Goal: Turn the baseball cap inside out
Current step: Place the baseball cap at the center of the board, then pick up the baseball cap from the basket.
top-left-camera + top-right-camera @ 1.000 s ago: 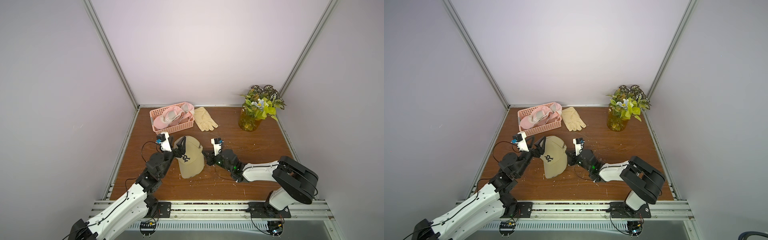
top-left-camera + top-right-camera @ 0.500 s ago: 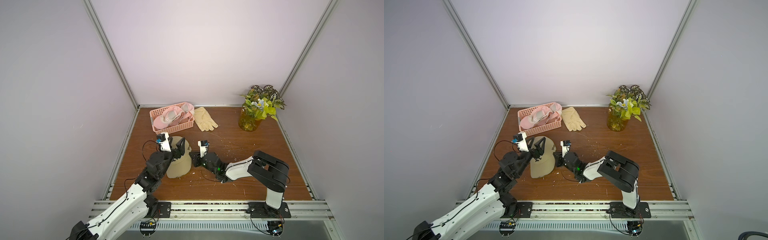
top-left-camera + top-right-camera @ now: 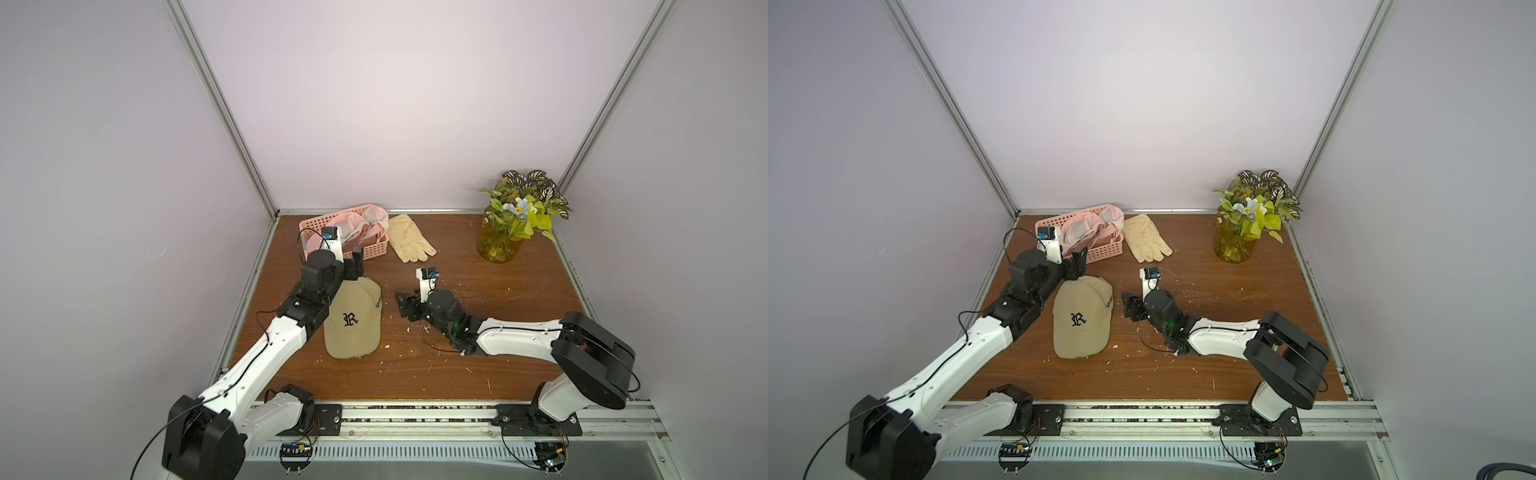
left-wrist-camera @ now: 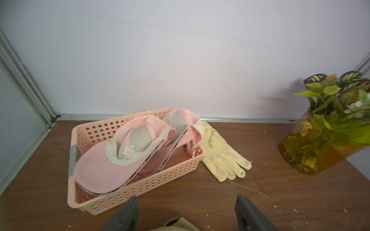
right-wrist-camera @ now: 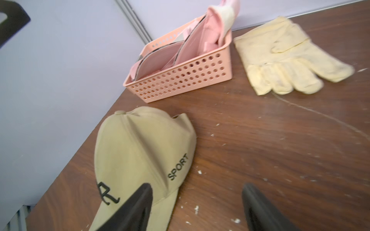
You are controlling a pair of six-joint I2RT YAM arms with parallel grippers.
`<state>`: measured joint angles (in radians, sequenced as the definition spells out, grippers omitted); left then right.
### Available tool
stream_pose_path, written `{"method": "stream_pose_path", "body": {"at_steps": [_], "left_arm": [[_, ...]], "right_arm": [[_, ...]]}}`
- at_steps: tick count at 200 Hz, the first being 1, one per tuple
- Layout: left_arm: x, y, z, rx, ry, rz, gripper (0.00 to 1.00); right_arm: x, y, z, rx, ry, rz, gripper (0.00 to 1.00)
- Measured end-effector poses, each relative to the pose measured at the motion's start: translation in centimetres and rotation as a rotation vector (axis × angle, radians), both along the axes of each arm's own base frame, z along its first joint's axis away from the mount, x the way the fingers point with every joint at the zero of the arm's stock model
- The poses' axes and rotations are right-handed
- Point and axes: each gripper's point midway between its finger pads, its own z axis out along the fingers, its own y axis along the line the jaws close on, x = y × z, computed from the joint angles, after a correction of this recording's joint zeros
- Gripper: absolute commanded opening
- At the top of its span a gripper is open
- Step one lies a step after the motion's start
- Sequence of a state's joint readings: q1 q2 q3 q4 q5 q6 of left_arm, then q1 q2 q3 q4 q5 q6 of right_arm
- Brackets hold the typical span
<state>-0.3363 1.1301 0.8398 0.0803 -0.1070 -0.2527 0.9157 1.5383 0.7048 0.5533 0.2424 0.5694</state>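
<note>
My left gripper should move outward from the tan cap [image 4: 176,224] onto the nearer pink cap's black-trimmed brim [image 4: 128,182]. That brim is in the basket, outward of my fingers.
The tan baseball cap [image 3: 353,320] [image 3: 1081,318] lies on the wooden table with its outside up, showing a black "R" and the word "SPORT" [image 5: 178,167]. The bill points toward the front rail. My left gripper [image 3: 354,266] [image 4: 186,212] hovers at the cap's back edge with its jaws wide open; only a sliver of the cap [image 4: 176,224] shows between them, not gripped. My right gripper [image 3: 405,307] [image 5: 197,206] stands open just right of the cap, holding nothing. In the right wrist view one finger [image 5: 138,206] overlaps the cap's side.
A pink perforated basket [image 3: 374,251] [image 4: 140,192] with pink caps stands at the back left, close behind my left gripper. A pale yellow glove [image 3: 409,241] lies beside it. An amber vase of plants [image 3: 498,247] stands at the back right. White crumbs dot the table.
My right gripper has opened, let go of the cap and drawn back to the right. The cap, partly hidden beneath the left gripper half a second ago, now lies almost fully in view.
</note>
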Motion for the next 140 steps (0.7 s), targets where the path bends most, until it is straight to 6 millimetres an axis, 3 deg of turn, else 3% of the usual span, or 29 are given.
{"method": "stream_pose_path", "body": {"at_steps": [30, 48, 96, 140], "left_arm": [[4.5, 1.5, -1.6, 0.101, 0.104, 0.008, 0.73], [6.5, 2.1, -3.4, 0.160, 0.173, 0.000, 0.74], [9.1, 4.3, -10.1, 0.251, 0.385, -0.002, 0.71], [10.4, 5.0, -13.0, 0.288, 0.463, 0.009, 0.64]], "right_arm": [[1.7, -5.4, -0.3, -0.065, 0.032, -0.051, 0.77], [1.8, -7.4, -0.5, -0.107, 0.048, -0.060, 0.77], [1.4, -9.2, -0.1, -0.137, 0.053, -0.047, 0.77], [1.2, -10.2, -1.1, -0.155, 0.081, -0.051, 0.77]]}}
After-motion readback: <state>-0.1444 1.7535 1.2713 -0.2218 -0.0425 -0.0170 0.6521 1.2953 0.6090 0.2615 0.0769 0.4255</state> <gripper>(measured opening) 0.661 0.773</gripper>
